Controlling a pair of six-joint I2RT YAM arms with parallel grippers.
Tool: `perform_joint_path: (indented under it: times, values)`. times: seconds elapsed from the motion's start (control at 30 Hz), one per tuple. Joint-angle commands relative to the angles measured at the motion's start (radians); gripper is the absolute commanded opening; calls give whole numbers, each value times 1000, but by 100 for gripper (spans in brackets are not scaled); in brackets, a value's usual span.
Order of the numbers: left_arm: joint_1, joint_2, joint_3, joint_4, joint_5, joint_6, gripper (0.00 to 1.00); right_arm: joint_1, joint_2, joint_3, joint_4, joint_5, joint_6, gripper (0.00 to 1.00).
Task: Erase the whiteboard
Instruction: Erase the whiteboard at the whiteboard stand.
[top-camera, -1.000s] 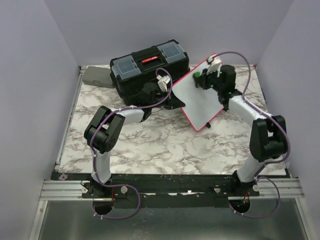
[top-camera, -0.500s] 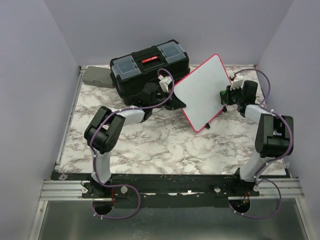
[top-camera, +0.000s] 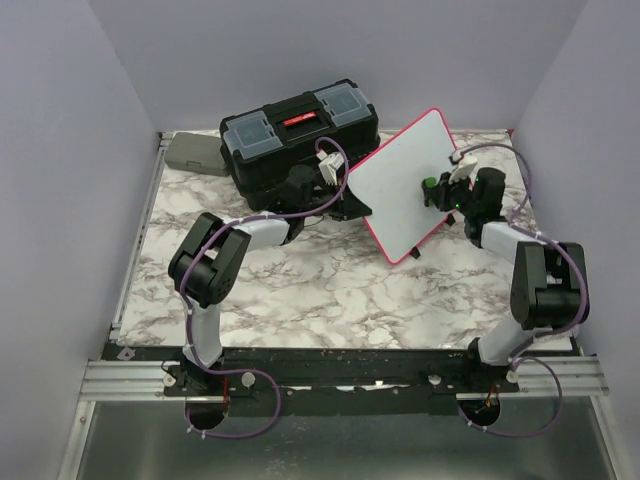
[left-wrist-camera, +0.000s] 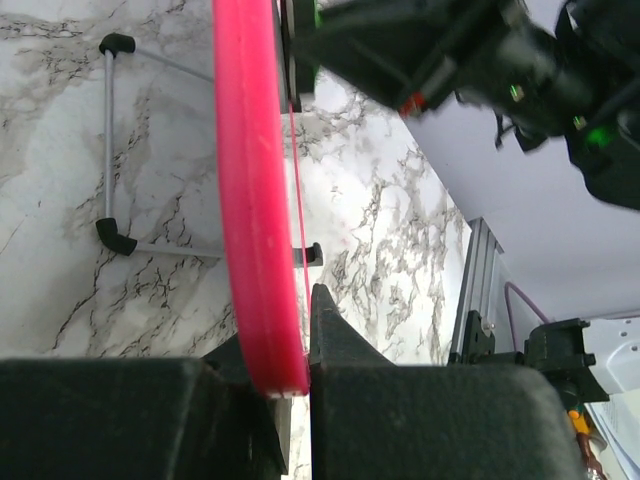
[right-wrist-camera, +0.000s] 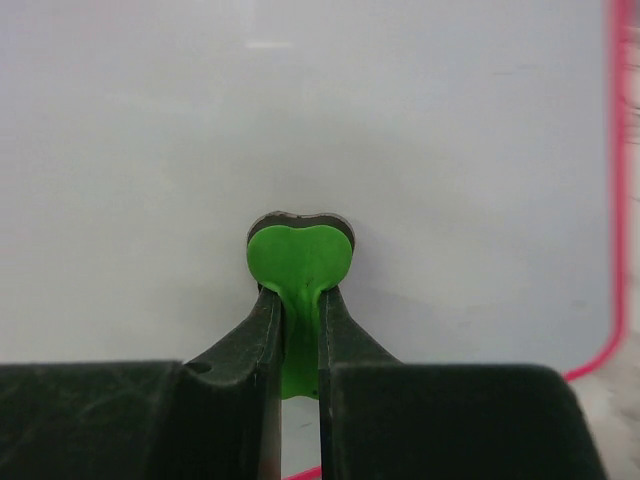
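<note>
The robot's right gripper will next move back and down off the blank board to release the eraser (top-camera: 428, 186), because the bare marble is below it and toward the robot's base.
The whiteboard (top-camera: 400, 180), pink-framed and blank white, stands tilted at the table's back right. My left gripper (top-camera: 352, 203) is shut on its left edge; in the left wrist view the pink frame (left-wrist-camera: 250, 200) is pinched between the left gripper's (left-wrist-camera: 298, 345) jaws. My right gripper (top-camera: 440, 192) is shut on a small green eraser (top-camera: 428, 186). In the right wrist view the green eraser (right-wrist-camera: 300, 255) presses flat against the white surface (right-wrist-camera: 420, 140), with the right gripper (right-wrist-camera: 299, 300) clamped on its stem. No writing shows on the board.
A black toolbox (top-camera: 300, 128) with a red latch sits behind my left gripper, and a grey case (top-camera: 193, 153) lies at the back left. The board's wire stand (left-wrist-camera: 108, 140) with black feet rests on the marble. An aluminium rail (left-wrist-camera: 478, 290) edges the table's right side.
My right arm swept the eraser from the board's upper part down to its right edge, then came back over the lower right of the surface. The left arm and board stayed put.
</note>
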Motion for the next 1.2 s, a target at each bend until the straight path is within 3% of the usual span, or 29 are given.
perform_joint_path:
  times: [0.0, 0.2, 0.4, 0.57, 0.7, 0.87, 1.07, 1.17]
  values:
    - [-23, -26, -15, -26, 107, -10, 0, -146, 148, 136, 54, 197, 52, 1]
    - [-22, -17, 2, -42, 109, -6, 0, -161, 233, 329, -14, 30, 89, 1]
    - [-23, -17, 11, -59, 103, -1, 0, -23, 266, 501, -130, -49, 75, 1]
    - [-23, -18, 14, -61, 97, -5, 0, 153, 205, 462, -221, -101, 7, 1]
    - [-23, -25, 9, -58, 89, -9, 0, 264, 116, 321, -290, -99, -42, 1]
    - [-23, -42, -3, -63, 85, 0, 0, 244, 0, 166, -372, 39, -75, 1]
    - [-21, -53, -18, -53, 60, -9, 0, 48, -98, 147, -391, 148, -14, 1]
    - [-21, -67, -30, -55, 35, -13, 13, 22, -155, 153, -438, 44, -30, 1]
